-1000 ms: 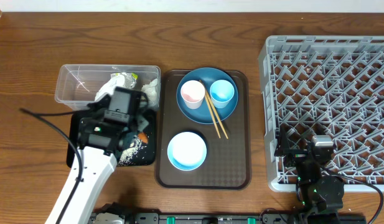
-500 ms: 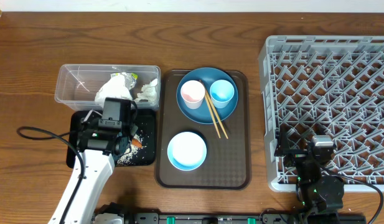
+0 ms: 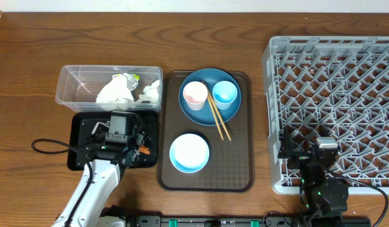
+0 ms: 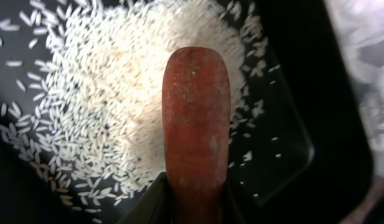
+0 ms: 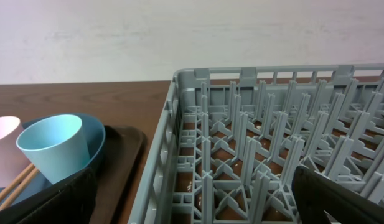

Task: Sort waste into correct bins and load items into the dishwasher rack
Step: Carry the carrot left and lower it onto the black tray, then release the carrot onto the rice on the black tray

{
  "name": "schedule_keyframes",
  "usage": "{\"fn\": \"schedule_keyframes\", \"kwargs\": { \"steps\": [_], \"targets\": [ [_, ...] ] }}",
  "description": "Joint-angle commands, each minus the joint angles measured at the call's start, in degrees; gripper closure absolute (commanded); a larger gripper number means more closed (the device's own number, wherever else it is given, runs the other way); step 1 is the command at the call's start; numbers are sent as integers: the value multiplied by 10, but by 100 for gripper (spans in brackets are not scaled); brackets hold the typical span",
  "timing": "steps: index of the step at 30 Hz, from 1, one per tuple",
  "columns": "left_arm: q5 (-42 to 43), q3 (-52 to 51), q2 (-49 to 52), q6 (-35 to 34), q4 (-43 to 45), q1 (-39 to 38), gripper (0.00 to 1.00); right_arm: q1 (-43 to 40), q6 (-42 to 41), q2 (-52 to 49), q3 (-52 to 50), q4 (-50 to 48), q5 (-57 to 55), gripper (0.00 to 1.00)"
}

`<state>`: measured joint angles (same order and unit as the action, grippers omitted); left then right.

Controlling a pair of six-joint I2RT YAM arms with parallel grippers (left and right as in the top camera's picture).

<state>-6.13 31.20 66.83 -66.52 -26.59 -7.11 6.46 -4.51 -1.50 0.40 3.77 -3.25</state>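
I will lower the small orange carrot with my left gripper a little toward the rice heap first, then open, since the black tray already holds food.
My left gripper is shut on the small orange carrot, which points out over a heap of white rice grains in the black tray. From overhead the left gripper is above that tray's right half. Crumpled white napkins lie in the clear tub. The pink cup, light blue cup and chopsticks rest on a blue plate. The light blue bowl sits in front of them. My right gripper is open at the grey rack's near left corner.
A brown serving tray carries the plate and the bowl, between the bins and the rack. The tub touches the black tray's far edge. Wooden table surrounds everything. The left arm's cable loops left of the black tray.
My left arm has drawn back from the tub's edge toward the near side and now sits lower over the black tray, with the carrot still in it. The right arm has not moved.
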Motion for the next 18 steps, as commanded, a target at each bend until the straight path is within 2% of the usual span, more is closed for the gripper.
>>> {"fn": "schedule_keyframes", "kwargs": {
  "steps": [1, 3, 6, 7, 18],
  "targets": [
    [3, -3, -5, -11, 9, 3, 89, 5, 3, 0, -1, 2, -4, 1],
    [6, -3, -5, -11, 14, 3, 83, 5, 3, 0, -1, 2, -4, 1],
    [6, -3, -2, -11, 15, 3, 83, 5, 3, 0, -1, 2, -4, 1],
    [6, -3, -1, -11, 14, 3, 79, 5, 3, 0, -1, 2, -4, 1],
    [3, -3, 26, -11, 20, 3, 78, 5, 3, 0, -1, 2, -4, 1]
  ]
}}
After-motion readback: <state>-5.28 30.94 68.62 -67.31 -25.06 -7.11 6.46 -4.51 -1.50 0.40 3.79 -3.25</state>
